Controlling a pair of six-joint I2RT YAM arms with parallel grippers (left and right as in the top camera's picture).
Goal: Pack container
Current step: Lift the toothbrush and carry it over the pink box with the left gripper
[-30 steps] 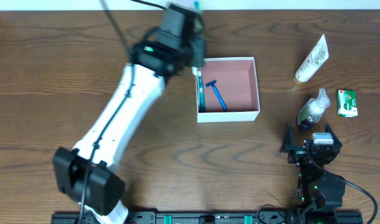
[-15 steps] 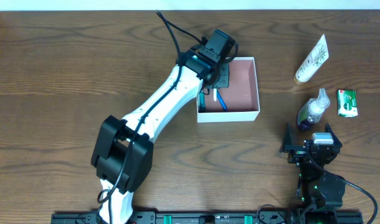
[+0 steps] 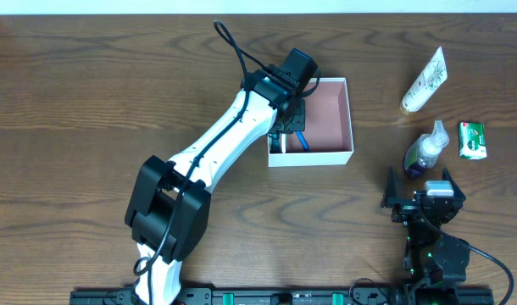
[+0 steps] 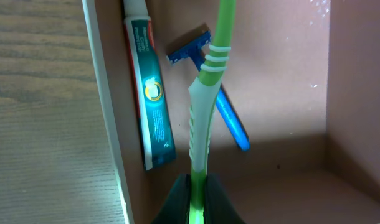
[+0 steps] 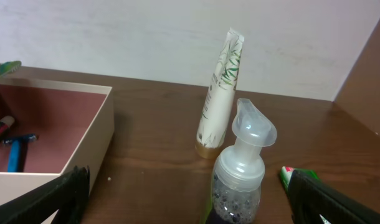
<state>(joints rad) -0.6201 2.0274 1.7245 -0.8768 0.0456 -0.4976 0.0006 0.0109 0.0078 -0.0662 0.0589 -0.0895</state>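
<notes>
My left gripper lowers the green toothbrush next toward the part of the container between toothpaste tube [image 4: 149, 99] and razor below and releases it over the bare bottom.
The container [image 3: 335, 155] is a white box with a pink inside [image 4: 283, 74]; it also shows in the right wrist view [image 5: 84, 143]. In it lie a toothpaste tube [image 4: 149, 99] along the left wall and a blue razor [image 4: 218, 102]. My left gripper [image 4: 198, 202] is shut on a green toothbrush [image 4: 205, 118] and holds it over the box's left part, above the razor [image 3: 299, 138]. My right gripper [image 5: 184, 199] is open and empty at the front right [image 3: 421, 207], with a foam pump bottle [image 5: 243, 168] between its fingers' line of sight.
A cream tube [image 3: 424, 80] stands at the far right. The pump bottle [image 3: 425, 151] and a green packet [image 3: 472, 140] lie beside it, just beyond my right gripper. The table's back edge runs along the top.
My left arm swung right from the box's left rim to over the box, carrying the green toothbrush. The right arm has not moved.
</notes>
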